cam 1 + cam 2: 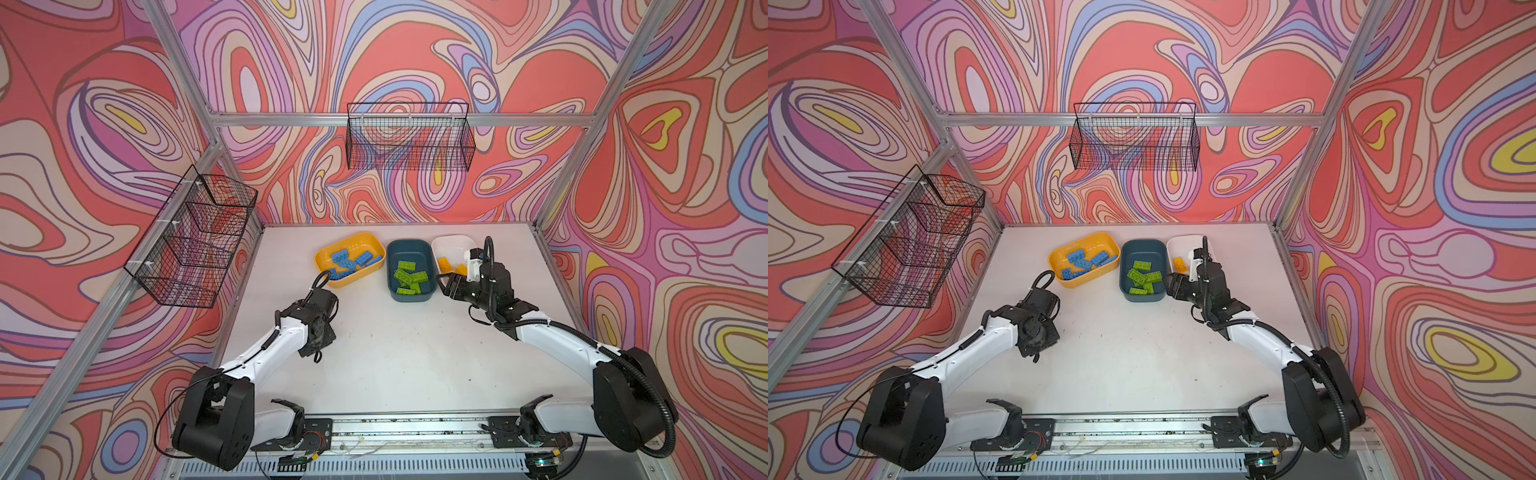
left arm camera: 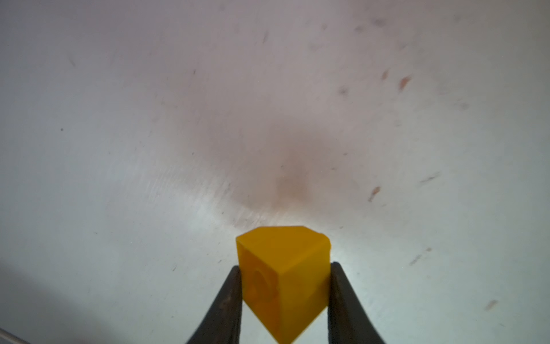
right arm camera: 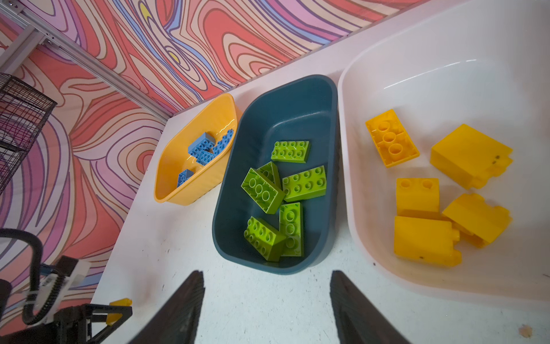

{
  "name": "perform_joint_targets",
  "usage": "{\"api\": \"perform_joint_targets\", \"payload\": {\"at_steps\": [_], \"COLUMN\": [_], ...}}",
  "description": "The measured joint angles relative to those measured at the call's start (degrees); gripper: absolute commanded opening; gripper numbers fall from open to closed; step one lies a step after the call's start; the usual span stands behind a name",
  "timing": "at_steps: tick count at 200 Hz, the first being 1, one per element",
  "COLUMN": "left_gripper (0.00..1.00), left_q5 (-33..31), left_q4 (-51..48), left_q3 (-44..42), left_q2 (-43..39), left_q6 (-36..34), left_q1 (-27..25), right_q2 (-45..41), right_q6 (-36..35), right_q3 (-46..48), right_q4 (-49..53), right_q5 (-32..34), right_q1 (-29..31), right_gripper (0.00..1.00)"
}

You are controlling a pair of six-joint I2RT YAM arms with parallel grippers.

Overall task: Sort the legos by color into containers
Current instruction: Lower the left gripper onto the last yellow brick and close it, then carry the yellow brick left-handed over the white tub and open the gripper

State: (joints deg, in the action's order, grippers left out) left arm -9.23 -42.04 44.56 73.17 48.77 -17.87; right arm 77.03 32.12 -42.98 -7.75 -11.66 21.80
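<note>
The yellow lego in my left gripper goes up, outward across the teal container and over the white container (image 1: 453, 250) next. My left gripper should release it there, as that container stands outward of the gripper.
My left gripper (image 2: 286, 266) is shut on a yellow lego (image 2: 300, 286) just above the bare white table; in both top views the wrist hides its fingers. My right gripper (image 3: 268, 274) hangs open and empty over the table in front of the teal container (image 3: 291, 110), seen in a top view too (image 1: 448, 286). That container holds several green legos (image 3: 303, 183). Blue legos (image 3: 205, 147) lie in the yellow container (image 1: 357, 243). The white container (image 3: 416, 83) holds several yellow legos (image 3: 422, 238), and the right arm covers part of it in both top views.
Black wire baskets hang on the left wall (image 1: 195, 237) and the back wall (image 1: 409, 137). The three containers stand in a row at the back of the white table (image 1: 395, 353). Aluminium frame posts edge the table.
</note>
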Motion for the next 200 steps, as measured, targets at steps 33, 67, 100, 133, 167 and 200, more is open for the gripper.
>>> {"api": "perform_joint_targets", "payload": {"at_steps": [33, 67, 100, 133, 167, 200], "left_gripper": [0.25, 0.24, 0.23, 0.23, 0.23, 0.24], "left_q5": [1.3, 3.1, 5.7, 9.4, 13.3, 18.0], "left_q4": [-0.2, 1.5, 3.5, 5.2, 7.2, 9.7], "left_q3": [12.0, 27.0, 42.4, 59.2, 73.3, 83.1], "left_q2": [1.7, 11.4, 24.7, 39.5, 52.4, 61.7], "left_q6": [-4.7, -8.2, -10.9, -12.9, -13.5, -12.9], "left_q1": [-3.9, -9.4, -14.2, -18.9, -22.3, -24.1], "right_q2": [-0.5, -4.8, -12.0, -18.1, -20.9, -21.7], "right_q6": [3.1, 7.3, 8.0, 7.6, 7.1, 6.9], "right_q3": [0.0, 2.3, 6.2, 8.1, 10.0, 12.7], "right_q4": [0.5, 0.9, 4.6, 9.7, 14.1, 16.5], "right_q5": [-0.5, -4.3, -4.7, -4.5, -4.0, -3.5], "right_q1": [-0.4, -6.4, -10.3, -12.3, -14.3, -14.5], "right_gripper": [0.70, 0.71, 0.71, 0.71, 0.72, 0.71]}}
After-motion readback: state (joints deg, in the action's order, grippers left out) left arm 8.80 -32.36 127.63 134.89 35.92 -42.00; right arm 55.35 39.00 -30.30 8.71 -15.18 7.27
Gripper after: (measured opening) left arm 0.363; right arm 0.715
